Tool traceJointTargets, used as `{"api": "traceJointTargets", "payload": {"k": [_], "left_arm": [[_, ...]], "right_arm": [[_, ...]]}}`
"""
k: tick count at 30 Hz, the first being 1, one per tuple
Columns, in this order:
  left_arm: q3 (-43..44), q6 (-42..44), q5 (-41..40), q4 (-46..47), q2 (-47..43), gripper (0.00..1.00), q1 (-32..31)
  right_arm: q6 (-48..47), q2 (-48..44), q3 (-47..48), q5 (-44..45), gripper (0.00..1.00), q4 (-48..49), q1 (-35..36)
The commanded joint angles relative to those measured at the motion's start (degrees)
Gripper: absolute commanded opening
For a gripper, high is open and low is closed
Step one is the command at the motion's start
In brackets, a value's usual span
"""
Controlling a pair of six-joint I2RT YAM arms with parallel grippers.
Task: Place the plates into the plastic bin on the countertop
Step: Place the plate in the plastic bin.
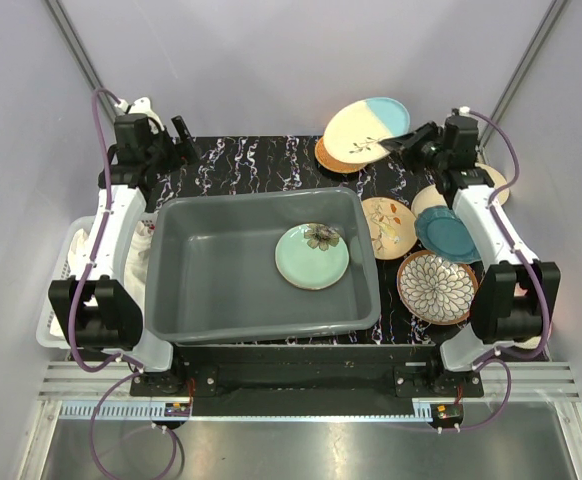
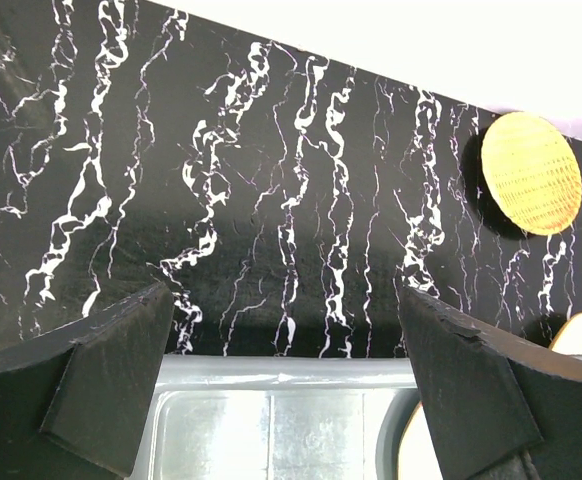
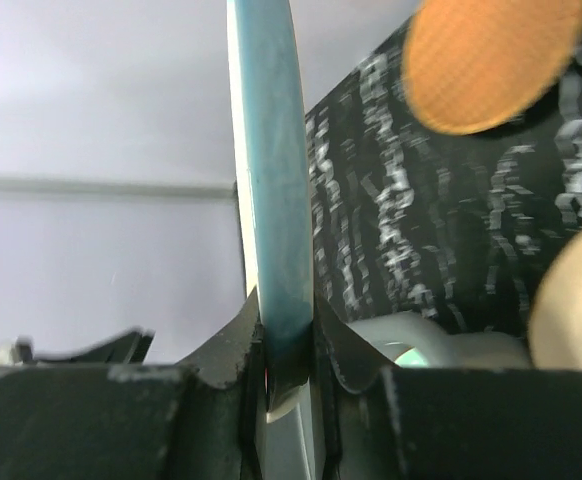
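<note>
I need to bring the cream-and-blue plate (image 1: pixel 366 130) back over the bin's far edge with my right gripper next, and then lower it toward the green floral plate.
The grey plastic bin (image 1: pixel 176 262) sits mid-countertop (image 1: pixel 251 165) and holds a green floral plate (image 1: pixel 312 256). My right gripper (image 1: pixel 398 144) is shut on the rim of a cream-and-blue plate (image 1: pixel 366 130), lifted and tilted above the back right of the countertop; in the right wrist view this plate (image 3: pixel 271 170) stands edge-on between the jaws of the gripper (image 3: pixel 287 330). An orange woven plate (image 1: pixel 329 160) lies beneath it. My left gripper (image 1: pixel 179 135) hangs open over the back left; in its own view the gripper (image 2: pixel 281 340) holds nothing, the bin's rim (image 2: pixel 271 368) below it.
Right of the bin lie a peach leaf-sprig plate (image 1: pixel 389 226), a teal plate (image 1: pixel 447 234), a dark patterned plate (image 1: pixel 436 287) and a cream plate (image 1: pixel 428 198). A white mesh basket (image 1: pixel 63 295) with cloth stands at the left. The orange woven plate (image 2: pixel 531 173) shows in the left wrist view.
</note>
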Motion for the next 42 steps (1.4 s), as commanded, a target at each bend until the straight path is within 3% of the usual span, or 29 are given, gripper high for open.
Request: {"api": "traceJointTargets", "payload": {"k": [1, 6, 10, 12, 19, 24, 35, 42], "left_arm": [[-0.3, -1.2, 2.3, 3.1, -2.6, 0.99, 0.2], [-0.5, -1.5, 2.6, 3.4, -2.9, 0.99, 0.1], [-0.9, -1.3, 3.3, 3.7, -3.4, 0.99, 0.2], [-1.1, -1.4, 3.8, 3.7, -3.7, 0.99, 0.2], [-2.9, -2.4, 4.4, 4.3, -4.4, 0.99, 0.1], [-4.2, -3.0, 4.8, 4.7, -5.1, 0.99, -0.1], [-4.2, -2.3, 4.6, 4.8, -6.0, 0.99, -0.8], [-3.3, -1.6, 4.1, 4.5, -6.2, 0.99, -0.7]], "right_arm": [[-4.5, 1.3, 8.8, -19.2, 0.0, 11.2, 3.4], [-7.2, 4.4, 11.7, -29.9, 0.0, 7.7, 7.9], [-14.5, 6.6, 15.7, -35.2, 0.0, -7.4, 11.7], [-21.6, 6.5, 17.0, -34.1, 0.0, -17.4, 13.4], [-28.9, 2.9, 14.1, -32.8, 0.0, -30.2, 16.4], [-36.2, 3.4, 13.6, -25.3, 0.0, -43.2, 18.0], [-36.3, 5.3, 9.1, -13.3, 0.0, -43.6, 18.4], [-34.3, 7.0, 5.0, -13.3, 0.0, -36.5, 18.4]]}}
